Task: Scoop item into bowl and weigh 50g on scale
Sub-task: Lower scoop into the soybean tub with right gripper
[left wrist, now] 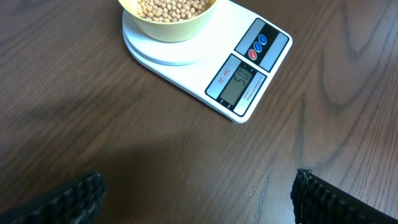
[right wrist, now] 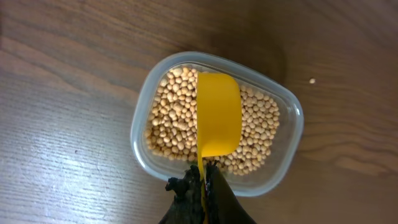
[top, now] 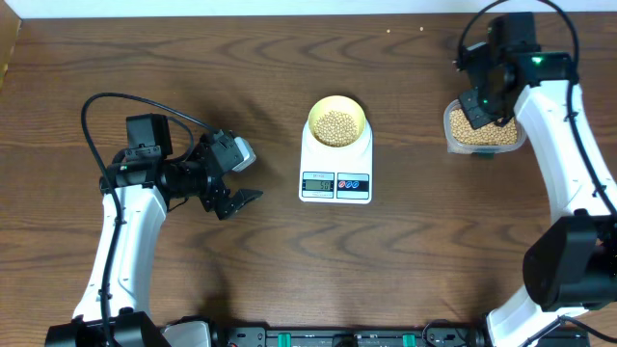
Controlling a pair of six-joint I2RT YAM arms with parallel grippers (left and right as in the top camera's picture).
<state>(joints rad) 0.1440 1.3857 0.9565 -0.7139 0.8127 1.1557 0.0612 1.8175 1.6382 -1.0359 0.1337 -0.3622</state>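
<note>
My right gripper will turn next and lower the yellow scoop (right wrist: 218, 114) onto the beans in the clear tub to let go of its handle, because the beans are below the gripper.
The pale yellow-green bowl (top: 336, 122) stands on the white scale (top: 336, 172) and holds tan beans (top: 336, 126); bowl (left wrist: 169, 22) and scale (left wrist: 244, 74) also show in the left wrist view, where the display reads about 50. My right gripper (right wrist: 203, 177) is shut on the handle of a bright yellow scoop (right wrist: 218, 114), held on its side over a clear tub (right wrist: 287, 149) of beans (right wrist: 171, 121). In the overhead view the right gripper (top: 480, 104) is above that tub (top: 484, 133). My left gripper (top: 241, 200) is open and empty, left of the scale.
A few stray beans lie on the wooden table at the far edge (top: 389, 29); one more lies beside the tub (right wrist: 312, 80). Black cables loop around both arms. A rail runs along the table's front edge (top: 337, 337).
</note>
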